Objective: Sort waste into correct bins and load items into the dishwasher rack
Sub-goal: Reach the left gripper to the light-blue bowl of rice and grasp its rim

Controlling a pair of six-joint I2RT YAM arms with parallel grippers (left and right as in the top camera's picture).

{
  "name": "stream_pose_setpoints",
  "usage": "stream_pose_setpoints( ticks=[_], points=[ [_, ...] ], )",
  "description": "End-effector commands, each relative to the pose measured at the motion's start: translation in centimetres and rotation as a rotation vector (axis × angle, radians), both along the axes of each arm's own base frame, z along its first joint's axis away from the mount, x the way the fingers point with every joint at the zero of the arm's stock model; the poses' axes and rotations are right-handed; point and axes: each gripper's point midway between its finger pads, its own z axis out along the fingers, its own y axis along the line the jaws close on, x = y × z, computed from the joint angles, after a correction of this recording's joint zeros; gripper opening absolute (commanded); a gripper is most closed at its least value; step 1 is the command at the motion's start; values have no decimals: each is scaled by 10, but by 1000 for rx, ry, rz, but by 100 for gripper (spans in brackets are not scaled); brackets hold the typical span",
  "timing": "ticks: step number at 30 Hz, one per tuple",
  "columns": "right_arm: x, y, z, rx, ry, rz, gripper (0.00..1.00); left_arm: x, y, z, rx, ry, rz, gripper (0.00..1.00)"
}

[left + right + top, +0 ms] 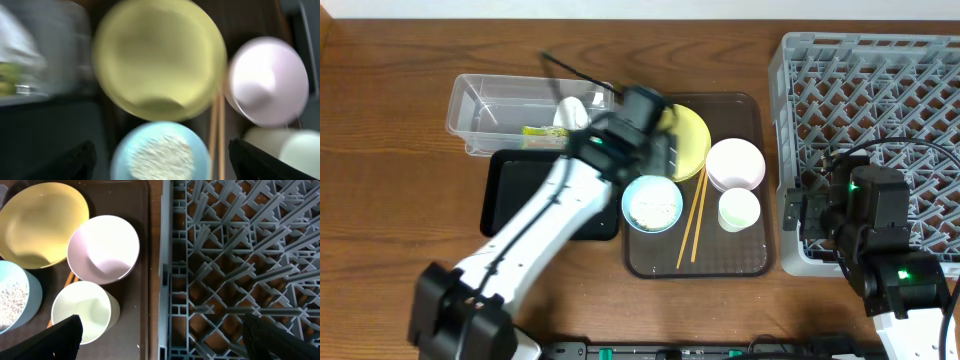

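Note:
My left gripper should next lower its open fingers over the light blue bowl's rim below it, beside the chopsticks, clear of the yellow plate (692,140).
The light blue bowl (652,203) holds whitish rice scraps (162,155) and sits on the brown serving tray. With it are the yellow plate (692,140), pale pink bowl (735,163), white cup (739,209) and chopsticks (693,220). The snack wrapper (545,133) and white napkin (570,112) lie in the clear tub (485,105). The black tray (515,195) is just in front of the tub. My left gripper (655,160) is open above the blue bowl (125,160). My right gripper (170,340) is open and empty over the left edge of the grey rack (880,90).
The brown serving tray (755,255) lies between the black tray and the rack, close to the rack's left wall (167,280). My left arm stretches from the front left across the black tray. The left wrist view is blurred.

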Motion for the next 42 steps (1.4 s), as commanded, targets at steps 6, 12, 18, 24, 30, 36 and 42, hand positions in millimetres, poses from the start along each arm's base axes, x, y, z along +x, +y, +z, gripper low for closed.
stream_pose_setpoints(
  ticks=[6,12,18,24,30,36,42],
  points=[
    [2,1,8,11,-18,-5,99,-42,-52,-69,113,138,-155,81],
    [2,1,8,11,-15,-5,99,-58,-61,-110,184,214,-198,65],
    [2,1,8,11,-14,-5,99,-72,-68,-131,226,252,-234,51],
    [2,1,8,11,-14,-5,99,-76,-72,-132,227,249,-247,50],
    [1,1,7,10,-11,-5,99,-76,-71,-132,230,253,-247,34],
    [1,1,7,10,-11,-5,99,-80,-67,-133,247,271,-247,15],
    [1,1,7,10,-11,-5,99,-78,-68,-118,226,243,-245,6]
  ],
)
